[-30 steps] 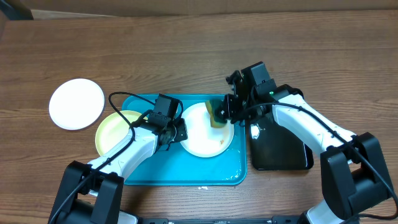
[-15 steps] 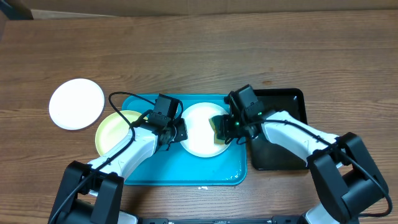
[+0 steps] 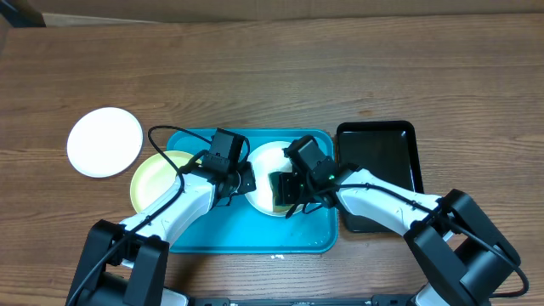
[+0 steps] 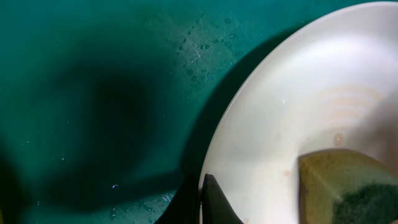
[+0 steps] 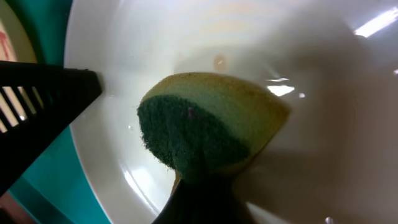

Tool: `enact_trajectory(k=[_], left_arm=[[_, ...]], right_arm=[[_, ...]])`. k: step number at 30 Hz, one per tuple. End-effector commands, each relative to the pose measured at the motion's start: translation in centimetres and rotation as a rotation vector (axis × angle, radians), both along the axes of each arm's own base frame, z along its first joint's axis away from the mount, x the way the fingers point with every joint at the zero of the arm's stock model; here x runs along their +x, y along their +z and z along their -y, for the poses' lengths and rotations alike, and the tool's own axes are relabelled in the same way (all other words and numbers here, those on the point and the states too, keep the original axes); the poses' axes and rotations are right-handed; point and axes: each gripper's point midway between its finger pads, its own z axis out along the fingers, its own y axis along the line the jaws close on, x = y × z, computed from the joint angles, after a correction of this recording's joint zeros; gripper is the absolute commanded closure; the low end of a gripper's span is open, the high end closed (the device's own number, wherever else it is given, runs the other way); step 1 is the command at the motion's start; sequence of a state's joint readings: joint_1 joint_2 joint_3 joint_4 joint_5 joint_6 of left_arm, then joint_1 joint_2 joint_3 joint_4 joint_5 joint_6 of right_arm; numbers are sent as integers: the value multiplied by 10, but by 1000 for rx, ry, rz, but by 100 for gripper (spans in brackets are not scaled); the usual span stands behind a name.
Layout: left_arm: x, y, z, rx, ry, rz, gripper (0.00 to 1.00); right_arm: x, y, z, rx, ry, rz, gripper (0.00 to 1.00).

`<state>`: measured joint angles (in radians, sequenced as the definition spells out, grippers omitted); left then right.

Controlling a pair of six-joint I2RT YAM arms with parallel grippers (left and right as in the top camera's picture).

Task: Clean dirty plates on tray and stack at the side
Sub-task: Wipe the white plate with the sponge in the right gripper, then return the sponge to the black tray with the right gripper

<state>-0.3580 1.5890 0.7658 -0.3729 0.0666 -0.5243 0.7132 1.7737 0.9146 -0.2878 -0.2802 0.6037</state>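
Note:
The sponge [image 5: 211,124] should come up off the white plate next, and my right gripper should then lower it into the empty black tray.
A white plate [image 3: 265,161] lies on the turquoise tray [image 3: 255,234]. My left gripper [image 3: 240,180] is shut on its left rim; in the left wrist view the fingers [image 4: 209,202] pinch the plate's [image 4: 292,106] edge over the tray [image 4: 93,93]. My right gripper [image 3: 287,190] is shut on a yellow-and-green sponge [image 5: 211,124] and presses it on the plate [image 5: 298,56], which has small orange spots. The sponge also shows in the left wrist view [image 4: 348,186]. A yellow-green plate [image 3: 155,180] sits at the tray's left end. Another white plate [image 3: 104,141] lies on the table at the left.
A glossy black tray [image 3: 382,166] lies right of the turquoise tray, under my right arm. The tray floor in front of the plates is wet with small droplets. Wooden table stretches behind the trays.
My right gripper has moved the sponge leftward, from the plate's right rim to its middle. The black tray's far end has come into view. My left gripper has stayed on the rim.

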Motion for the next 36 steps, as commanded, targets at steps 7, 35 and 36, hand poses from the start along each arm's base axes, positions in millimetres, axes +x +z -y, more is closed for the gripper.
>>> enact_trajectory(k=[7, 35, 36], left_arm=[[3, 0, 2, -3, 1, 4, 96], [22, 44, 7, 83, -74, 178, 96], [23, 54, 7, 102, -77, 204, 96]], right_arm=[[70, 82, 20, 95, -136, 194, 96], [-8, 6, 233, -552, -371, -38, 96], [-10, 3, 233, -553, -370, -41, 96]])
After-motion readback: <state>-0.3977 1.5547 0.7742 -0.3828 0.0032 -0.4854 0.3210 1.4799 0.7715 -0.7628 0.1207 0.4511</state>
